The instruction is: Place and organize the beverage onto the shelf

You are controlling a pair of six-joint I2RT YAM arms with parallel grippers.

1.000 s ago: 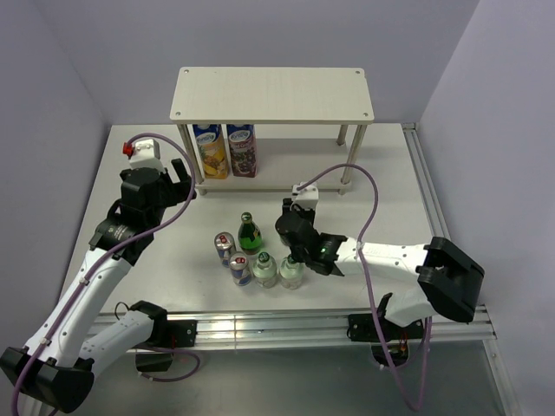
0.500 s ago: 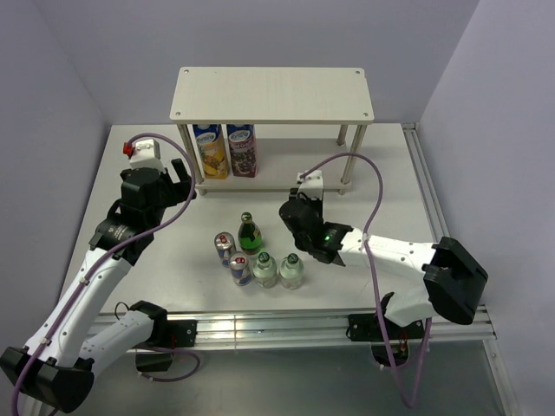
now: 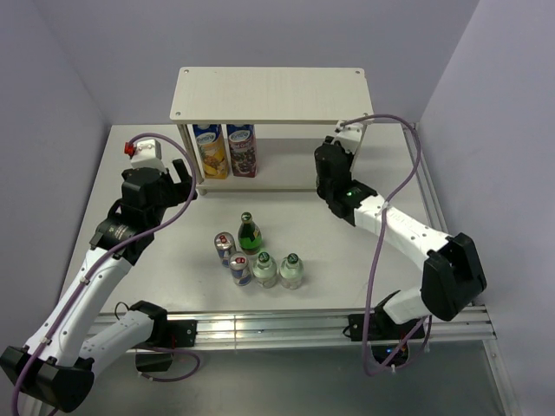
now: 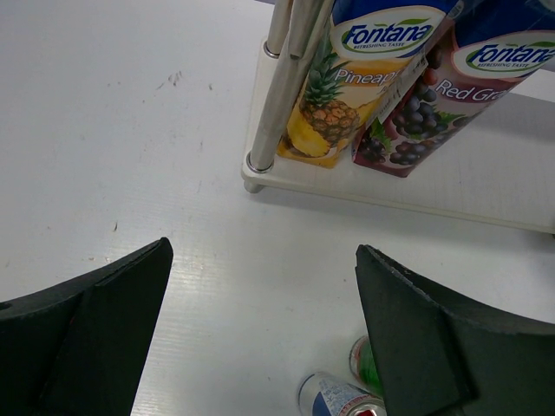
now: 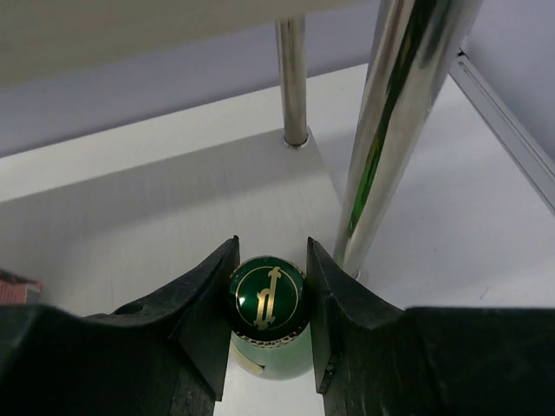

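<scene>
My right gripper pushes outward under the shelf's top board next, away from the front leg, since bare lower board (image 3: pixel 310 156) (image 5: pixel 247 206) lies open behind the bottle.
My right gripper (image 3: pixel 329 173) (image 5: pixel 267 299) is shut on the green, gold-marked cap of a clear bottle (image 5: pixel 267 303). It holds the bottle upright over the right end of the shelf's lower board (image 5: pixel 173 208), just left of the front right leg (image 5: pixel 403 121). In the top view that bottle is hidden under the arm. A green bottle (image 3: pixel 250 232), two cans (image 3: pixel 225 247) (image 3: pixel 240 269) and two clear bottles (image 3: pixel 265 269) (image 3: pixel 291 271) stand grouped on the table. My left gripper (image 3: pixel 178 184) (image 4: pixel 260 347) is open and empty, left of the shelf (image 3: pixel 273 95).
Two juice cartons (image 3: pixel 211 152) (image 3: pixel 241 149) stand at the left end of the lower board, also in the left wrist view (image 4: pixel 355 78) (image 4: pixel 460 87). A can (image 4: pixel 334 397) and a green bottle's base (image 4: pixel 364 364) show below my left fingers. A rail (image 3: pixel 425 191) runs along the table's right edge.
My right arm swung from beside the group of drinks back and right to the shelf's right end, with the clear bottle in its jaws. The left arm has not moved.
</scene>
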